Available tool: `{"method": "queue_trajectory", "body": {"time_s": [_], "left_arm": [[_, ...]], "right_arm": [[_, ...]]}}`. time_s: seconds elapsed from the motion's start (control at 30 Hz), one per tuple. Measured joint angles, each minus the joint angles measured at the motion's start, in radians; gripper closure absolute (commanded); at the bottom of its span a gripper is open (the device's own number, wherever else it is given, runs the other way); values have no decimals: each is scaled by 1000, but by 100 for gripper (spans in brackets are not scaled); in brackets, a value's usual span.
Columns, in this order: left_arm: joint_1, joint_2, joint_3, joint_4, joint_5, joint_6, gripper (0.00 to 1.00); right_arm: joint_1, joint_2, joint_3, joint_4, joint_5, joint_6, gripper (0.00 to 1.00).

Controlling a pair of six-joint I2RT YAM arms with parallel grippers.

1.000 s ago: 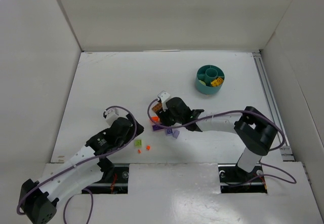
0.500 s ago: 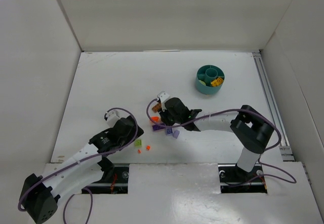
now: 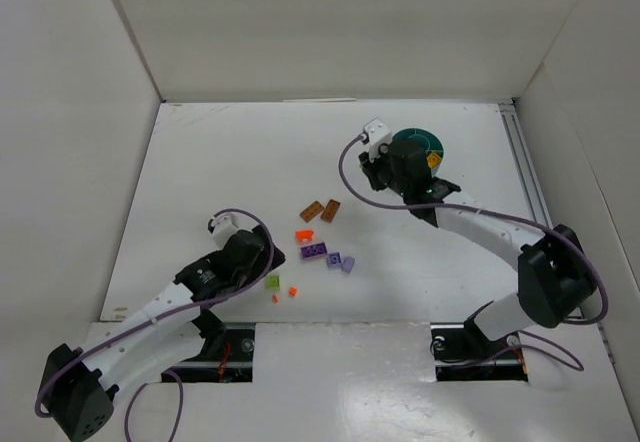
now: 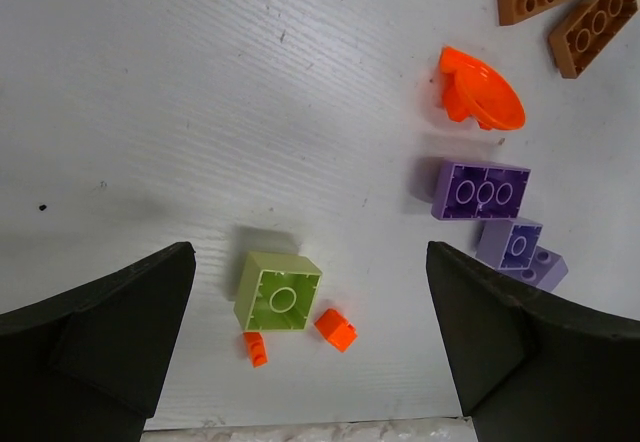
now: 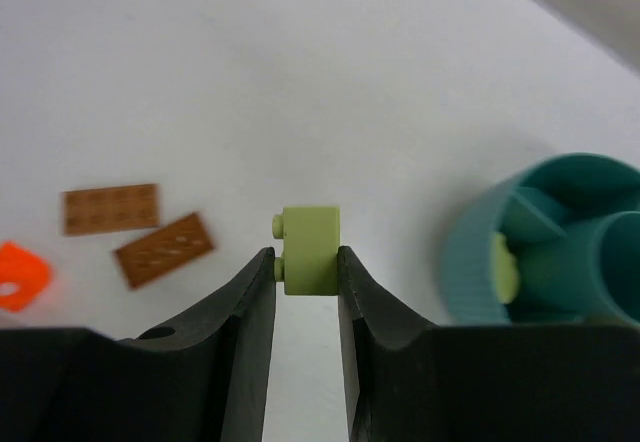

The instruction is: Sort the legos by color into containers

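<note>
The matching brick will next go to the right in my right gripper's wrist view. My right gripper will lower it into the green piece's compartment (image 5: pixel 506 270) and release it.
My right gripper (image 3: pixel 393 172) is shut on a light green brick (image 5: pixel 310 250) and holds it above the table, just left of the round teal dish (image 3: pixel 428 143), whose wall shows in the right wrist view (image 5: pixel 472 274). A green piece lies in one compartment. My left gripper (image 4: pixel 310 297) is open and empty, with a light green brick (image 4: pixel 279 292) and two tiny orange bits (image 4: pixel 337 329) between its fingers. Two brown plates (image 3: pixel 319 210), an orange piece (image 3: pixel 304 234), a purple brick (image 3: pixel 313 251) and lavender bricks (image 3: pixel 341 261) lie mid-table.
White walls stand on the left, back and right. A metal rail (image 3: pixel 527 182) runs along the right edge of the table. The near edge of the table shows in the left wrist view (image 4: pixel 300 432), just below the green brick.
My right arm has lifted away from the pile and swung back-right to the teal dish, carrying the light green brick. The left arm has barely moved.
</note>
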Motion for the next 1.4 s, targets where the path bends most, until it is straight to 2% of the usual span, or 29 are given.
{"method": "queue_trajectory", "body": {"time_s": [0.13,0.33,0.57,0.9,0.93,1.1,1.2,1.4], "left_arm": [[0,0,23,8,-6,28,0],[0,0,57,13,-28,61,0],[0,5,62,13,-35,77,0],[0,64,63,13,-37,84,0],[0,73,63,14,-36,84,0],[0,105,63,16,-31,84,0],[0,109,63,20,-24,84,3],[-30,138,63,23,-21,83,13]], "right_arm": [[-121,40,79,-58,-8,-103,80],[-203,146,217,-133,-17,-199,78],[-241,243,263,-208,7,-246,78],[-247,247,266,-235,104,-254,75],[-247,247,266,-237,110,-254,72],[-248,247,266,-240,125,-257,38],[-248,241,263,-243,118,-265,29],[-247,144,229,-257,91,-270,18]]}}
